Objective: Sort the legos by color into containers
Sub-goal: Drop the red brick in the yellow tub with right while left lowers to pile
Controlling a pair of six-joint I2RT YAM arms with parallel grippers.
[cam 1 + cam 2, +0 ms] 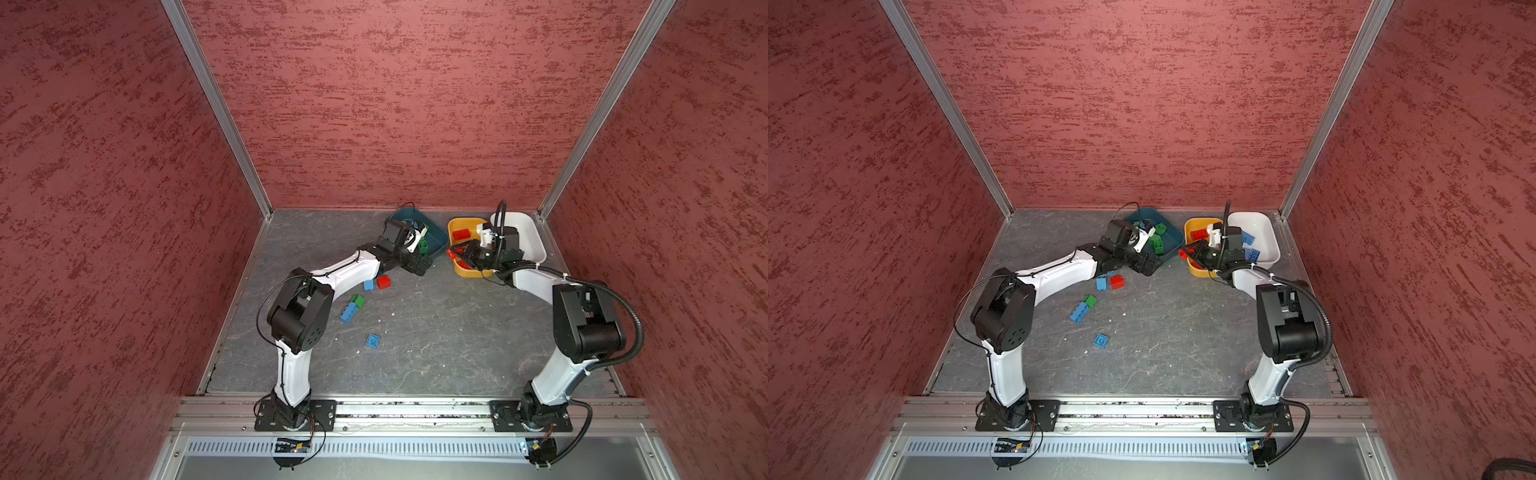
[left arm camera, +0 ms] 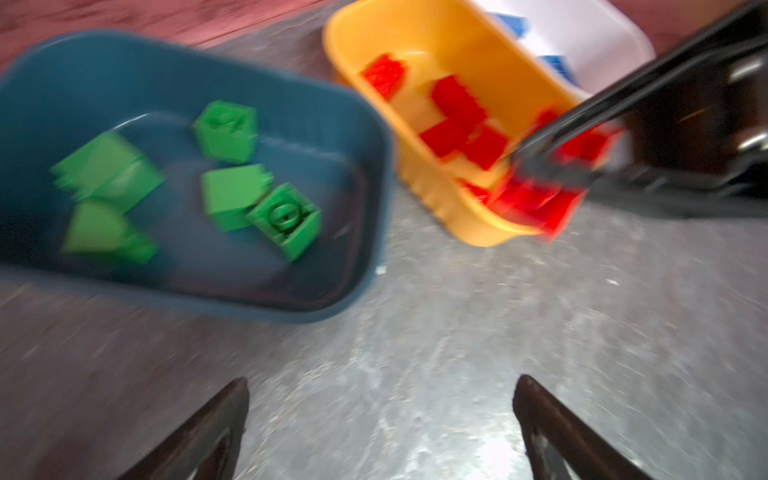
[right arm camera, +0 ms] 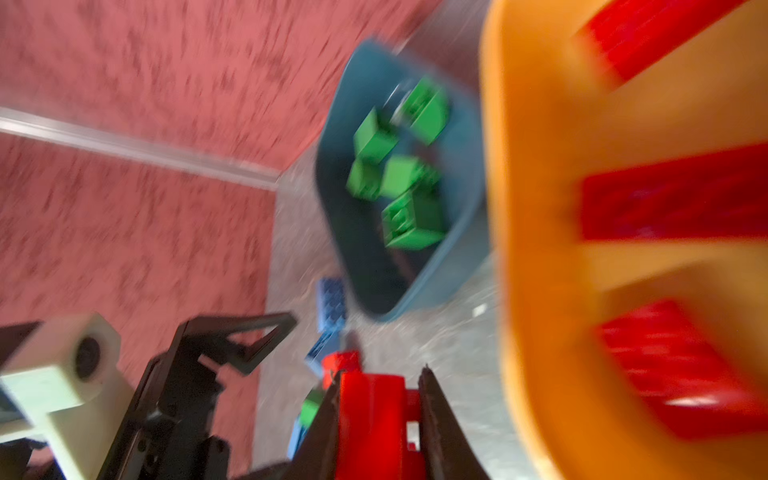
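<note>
The held red lego still hangs at the orange-yellow tub's rim, so my right gripper will shift toward the white tub, over the red legos inside the orange-yellow tub, and release.
My right gripper is shut on a red lego, held at the near end of the orange-yellow tub, as the left wrist view shows. More red legos lie in that tub. My left gripper stands open and empty over bare floor beside the dark teal tub, which holds several green legos. The white tub holds blue legos. Loose on the floor lie a red lego, a green one and blue ones.
The three tubs stand in a row against the back wall, the white one in the right corner. A flat blue lego lies apart, nearer the front. Red textured walls enclose the floor on three sides, and a metal rail runs along the front.
</note>
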